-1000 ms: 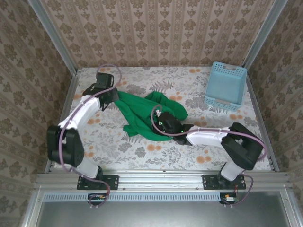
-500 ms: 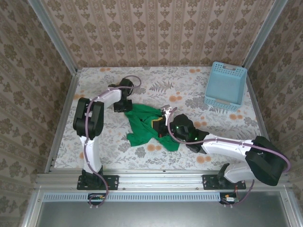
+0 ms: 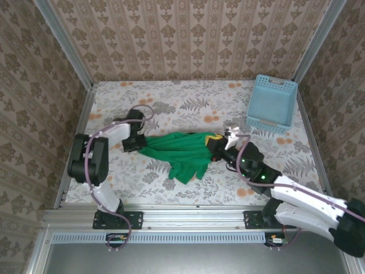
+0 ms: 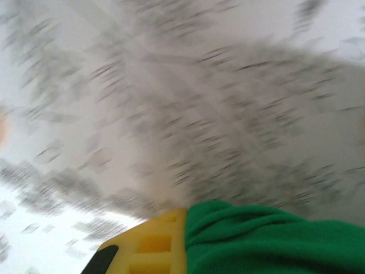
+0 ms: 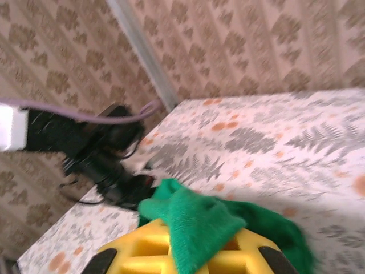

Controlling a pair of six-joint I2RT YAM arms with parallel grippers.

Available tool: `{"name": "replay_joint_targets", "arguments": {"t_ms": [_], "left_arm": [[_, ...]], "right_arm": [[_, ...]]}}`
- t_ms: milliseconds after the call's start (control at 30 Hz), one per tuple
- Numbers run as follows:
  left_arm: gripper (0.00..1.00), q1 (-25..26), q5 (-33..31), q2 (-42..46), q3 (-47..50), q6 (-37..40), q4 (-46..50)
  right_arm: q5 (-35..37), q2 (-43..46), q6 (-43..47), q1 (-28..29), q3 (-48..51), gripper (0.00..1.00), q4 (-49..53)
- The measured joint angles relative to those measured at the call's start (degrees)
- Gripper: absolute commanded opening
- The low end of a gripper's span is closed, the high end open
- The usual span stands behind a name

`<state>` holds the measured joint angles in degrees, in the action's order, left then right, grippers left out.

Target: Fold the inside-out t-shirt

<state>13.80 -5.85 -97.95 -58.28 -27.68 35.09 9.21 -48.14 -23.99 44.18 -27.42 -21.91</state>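
The fold goes down onto the flowered tabletop below my right gripper next, fingers tilting down and releasing, since that t-shirt end is still lifted.
The inside-out t-shirt (image 3: 181, 153) is bright green and wrinkled, pulled into a band across the middle of the table, with a loose part hanging toward the near edge. My left gripper (image 3: 138, 144) is shut on its left end. In the left wrist view a yellow finger (image 4: 151, 245) presses against the green cloth (image 4: 274, 242). My right gripper (image 3: 213, 141) is shut on the shirt's right end. In the right wrist view a fold of the shirt (image 5: 197, 220) comes up between the yellow fingers (image 5: 142, 245), lifted off the table.
A light blue lattice basket (image 3: 272, 103) stands at the back right corner. The flowered table (image 3: 188, 103) is walled by patterned panels on three sides. The left arm (image 5: 97, 154) shows across the shirt in the right wrist view.
The right gripper carried its end of the shirt to the right. The left gripper came forward with its end. The shirt went from a bunched heap to a stretched band.
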Motion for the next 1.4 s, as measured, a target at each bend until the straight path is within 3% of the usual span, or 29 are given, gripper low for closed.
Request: {"name": "replay_joint_targets", "arguments": {"t_ms": [167,333,367,500,600,767,1000,1167,1200,1300,1400], "left_arm": [[0.00,-1.33,3.93,6.10,1.51,-0.68,-2.03],[0.00,3.06,5.77,4.15,0.39,-0.68,-4.35],[0.00,4.57,6.10,3.52,0.39,-0.68,-4.72],[0.00,9.53,7.26,2.91,0.55,-0.90,-5.81],[0.00,10.54,7.56,3.08,1.22,-1.07,-7.19],[0.00,10.49,7.50,5.27,3.63,-1.09,-8.00],[0.00,10.56,7.41,7.67,5.11,-1.31,-9.53],[0.00,10.56,7.39,9.09,5.97,-1.53,-9.88],[0.00,10.56,7.39,9.16,5.97,-1.55,-9.90],[0.00,10.56,7.39,9.18,5.97,-1.75,-9.90],[0.00,10.56,7.37,9.03,5.73,-1.92,-9.79]], "right_arm": [[3.30,5.64,1.25,-0.61,0.68,0.00,9.66],[3.48,-0.92,-2.75,-0.57,4.26,0.00,11.45],[3.37,-3.74,-3.58,-0.33,4.57,0.04,12.44],[1.53,-10.27,-4.66,0.55,3.87,0.40,18.40],[0.76,-10.82,-3.17,0.70,-0.26,0.55,24.83],[-0.48,-13.22,-2.51,-3.54,-12.59,0.62,32.17],[-4.59,-29.29,-2.36,-8.15,-24.74,0.72,37.73],[-8.79,-37.86,-2.05,-7.87,-27.28,0.71,38.88],[-9.62,-38.75,-1.90,-7.54,-27.41,0.67,38.86],[-11.43,-40.37,-1.70,-6.01,-28.55,0.42,39.04],[-12.13,-41.81,-1.09,-5.03,-31.10,0.11,39.39]]}}
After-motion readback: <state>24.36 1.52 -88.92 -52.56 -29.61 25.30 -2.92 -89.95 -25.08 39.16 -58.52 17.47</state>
